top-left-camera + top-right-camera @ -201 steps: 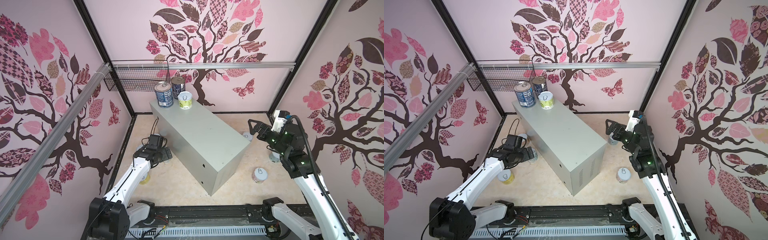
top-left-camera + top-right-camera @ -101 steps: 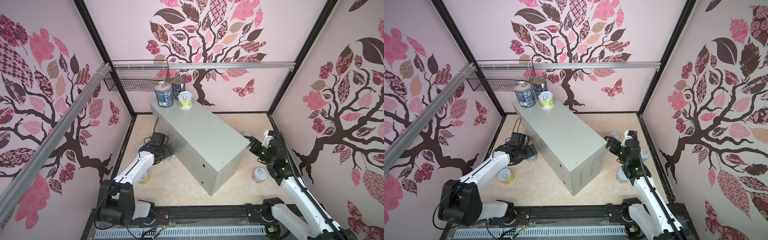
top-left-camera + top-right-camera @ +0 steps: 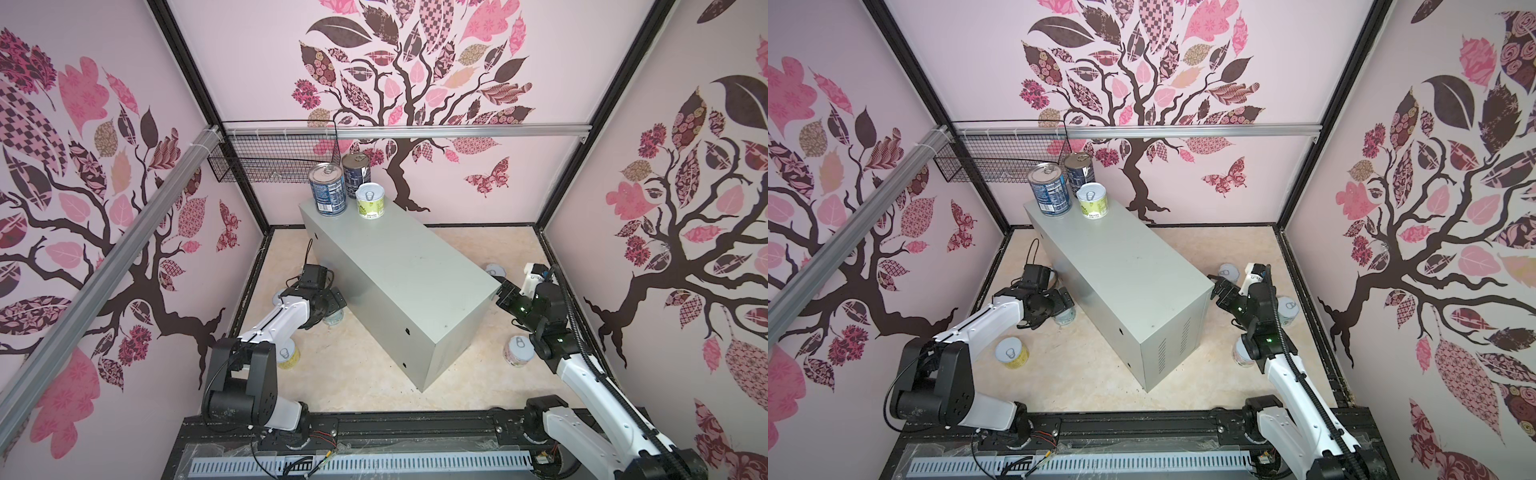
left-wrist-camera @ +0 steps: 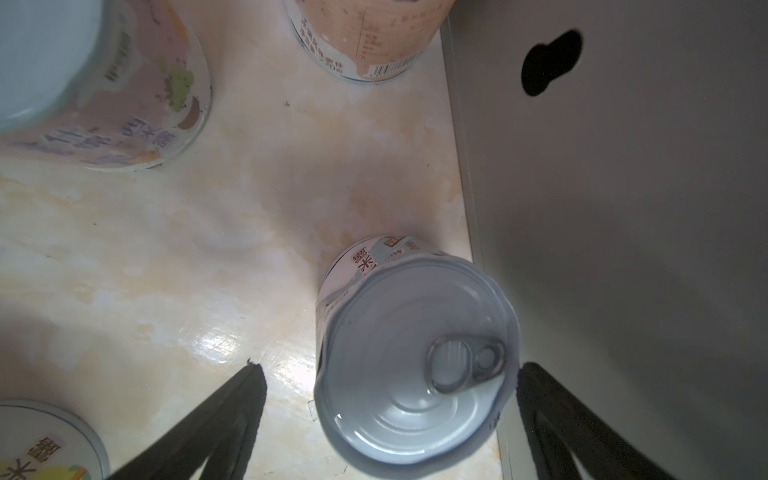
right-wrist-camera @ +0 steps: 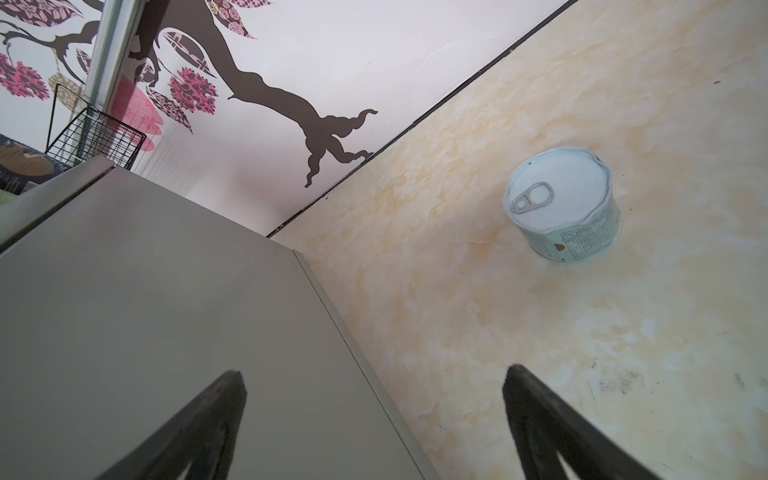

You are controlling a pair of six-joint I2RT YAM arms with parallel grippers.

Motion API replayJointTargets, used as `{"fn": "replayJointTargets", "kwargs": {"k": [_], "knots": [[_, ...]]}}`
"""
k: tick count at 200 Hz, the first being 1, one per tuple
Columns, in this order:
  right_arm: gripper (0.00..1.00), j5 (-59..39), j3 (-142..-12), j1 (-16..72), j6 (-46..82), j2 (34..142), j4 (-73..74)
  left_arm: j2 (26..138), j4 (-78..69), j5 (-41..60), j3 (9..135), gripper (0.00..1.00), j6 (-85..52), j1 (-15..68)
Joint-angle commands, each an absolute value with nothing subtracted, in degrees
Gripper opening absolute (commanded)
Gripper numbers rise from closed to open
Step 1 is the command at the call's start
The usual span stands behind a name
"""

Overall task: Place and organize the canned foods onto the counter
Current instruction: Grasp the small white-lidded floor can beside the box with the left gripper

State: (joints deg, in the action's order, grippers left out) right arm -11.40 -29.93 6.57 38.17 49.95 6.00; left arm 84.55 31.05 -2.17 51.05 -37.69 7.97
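Observation:
My left gripper will next move farther down around the blue and pink can (image 3: 1064,316) (image 4: 416,364) and close there, since the lid is already between my open fingers.
The counter (image 3: 399,266) is a long grey-green box standing slantwise on the floor. On its far end stand two dark-blue cans (image 3: 327,194) and a short green-labelled can (image 3: 370,200). My left gripper (image 4: 390,370) is open low beside the counter's left side, its fingers on either side of a short white-lidded can (image 4: 415,357), apart from it. My right gripper (image 5: 374,371) is open beside the counter's near right corner, below its top, holding nothing. A pale blue can (image 5: 561,203) stands on the floor beyond it.
More short cans stand on the floor: a yellow one (image 3: 288,357) by the left arm, one (image 3: 518,349) by the right arm, another (image 3: 1287,309) near the right wall, and two (image 4: 104,83) (image 4: 361,37) ahead of the left gripper. A black wire basket (image 3: 270,162) hangs at the back left.
My right arm has come down from high up and now sits low at the counter's near right corner. My left gripper has edged closer to the counter, over the short can.

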Motion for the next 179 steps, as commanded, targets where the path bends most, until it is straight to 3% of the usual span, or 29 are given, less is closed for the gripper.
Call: {"fn": "replayJointTargets", "kwargs": {"k": [1,87,130,179], "knots": [[1.0,-12.6,-29.5,6.2,37.9,50.4,8.4,86.0,30.2,-1.7,53.2,0.98,-38.1,7.7],[1.0,-13.7,-29.0,6.2,37.9,50.5,9.2,89.0,31.3,-3.8,55.1,0.98,-37.9,7.8],[1.0,-14.9,-28.5,6.2,38.1,50.8,9.7,89.5,32.7,-8.9,55.0,0.88,-38.1,7.8],[1.0,-15.7,-28.3,6.2,38.1,51.2,10.0,88.9,34.8,-14.9,54.4,0.83,-38.8,7.8]]}}
